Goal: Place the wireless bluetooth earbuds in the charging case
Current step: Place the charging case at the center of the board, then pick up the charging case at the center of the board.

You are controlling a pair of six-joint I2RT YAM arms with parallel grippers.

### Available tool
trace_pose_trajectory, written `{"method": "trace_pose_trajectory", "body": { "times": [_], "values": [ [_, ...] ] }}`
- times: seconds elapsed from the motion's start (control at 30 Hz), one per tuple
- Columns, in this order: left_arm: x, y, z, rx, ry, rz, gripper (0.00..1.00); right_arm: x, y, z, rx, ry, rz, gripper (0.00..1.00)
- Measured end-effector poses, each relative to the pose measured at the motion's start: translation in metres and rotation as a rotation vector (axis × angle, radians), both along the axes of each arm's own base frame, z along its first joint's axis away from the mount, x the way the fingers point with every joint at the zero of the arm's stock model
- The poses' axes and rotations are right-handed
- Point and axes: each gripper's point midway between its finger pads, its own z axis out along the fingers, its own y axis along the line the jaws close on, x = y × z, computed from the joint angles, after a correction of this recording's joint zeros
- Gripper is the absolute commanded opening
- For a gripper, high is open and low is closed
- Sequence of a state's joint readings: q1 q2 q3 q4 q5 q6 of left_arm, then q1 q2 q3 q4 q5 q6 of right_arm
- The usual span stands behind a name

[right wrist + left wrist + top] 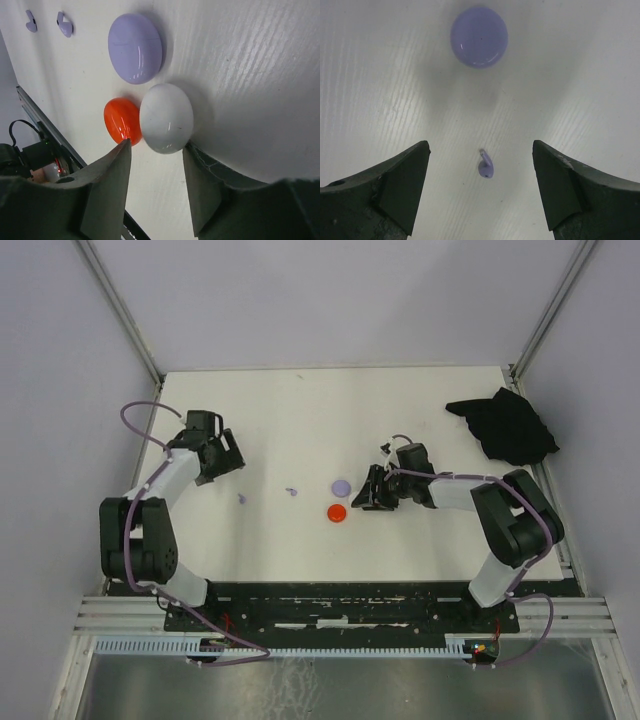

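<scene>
My left gripper moves outward and down past the lilac earbud onto the lilac round case (pixel 340 486) next, since the case still lies beyond my wide-apart fingers.
A lilac earbud (pixel 486 165) lies on the white table (pixel 580 90) between the wide-apart fingers of my left gripper (pixel 480 145), untouched; a lilac round case (pixel 479 36) lies beyond it. From above, my left gripper (pixel 215 455) is at the left. Two lilac earbuds (pixel 241 498) (pixel 291 490) lie toward the middle. A second lilac case (pixel 340 486) and a red case (pixel 337 512) sit just left of my right gripper (pixel 375 490). In the right wrist view, a white round case (pixel 166 118) lies just beyond the parted tips of my right gripper (pixel 156 145), beside the red case (pixel 122 120). All cases are closed.
A crumpled black cloth (pixel 505 425) lies at the table's back right. Pale walls enclose the table on three sides. A black and metal rail (pixel 340 605) with cables runs along the near edge by the arm bases.
</scene>
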State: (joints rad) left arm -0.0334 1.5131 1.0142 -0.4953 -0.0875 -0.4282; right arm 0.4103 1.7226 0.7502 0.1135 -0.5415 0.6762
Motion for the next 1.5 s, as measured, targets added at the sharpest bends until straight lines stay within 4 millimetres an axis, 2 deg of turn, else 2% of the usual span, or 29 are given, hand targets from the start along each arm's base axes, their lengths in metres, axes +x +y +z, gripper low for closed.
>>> {"method": "trace_pose_trajectory", "body": {
  "times": [0.17, 0.37, 0.5, 0.63, 0.77, 1.07, 1.3, 1.5],
  "values": [
    [0.028, 0.013, -0.012, 0.018, 0.022, 0.035, 0.89, -0.003, -0.006, 0.006, -0.039, -0.02, 0.007, 0.73],
    [0.067, 0.022, -0.019, 0.033, 0.018, 0.045, 0.84, -0.008, -0.031, 0.014, -0.169, -0.067, -0.013, 0.88],
    [0.084, 0.025, -0.033, 0.042, 0.037, 0.047, 0.81, -0.007, -0.047, 0.031, -0.241, -0.139, -0.031, 0.91],
    [0.091, 0.026, -0.044, 0.051, 0.065, 0.045, 0.79, -0.005, -0.06, 0.054, -0.288, -0.234, -0.046, 0.91],
    [0.097, 0.027, -0.049, 0.059, 0.076, 0.033, 0.75, -0.004, -0.069, 0.068, -0.318, -0.295, -0.057, 0.91],
    [0.092, 0.028, -0.061, 0.067, 0.125, 0.014, 0.51, -0.006, -0.079, 0.074, -0.358, -0.319, -0.074, 0.9],
    [0.087, 0.024, -0.061, 0.06, 0.122, -0.018, 0.45, -0.007, -0.08, 0.081, -0.354, -0.338, -0.074, 0.9],
    [0.059, 0.005, -0.056, 0.046, 0.14, -0.112, 0.42, -0.009, -0.075, 0.094, -0.32, -0.366, -0.057, 0.89]
  ]
}}
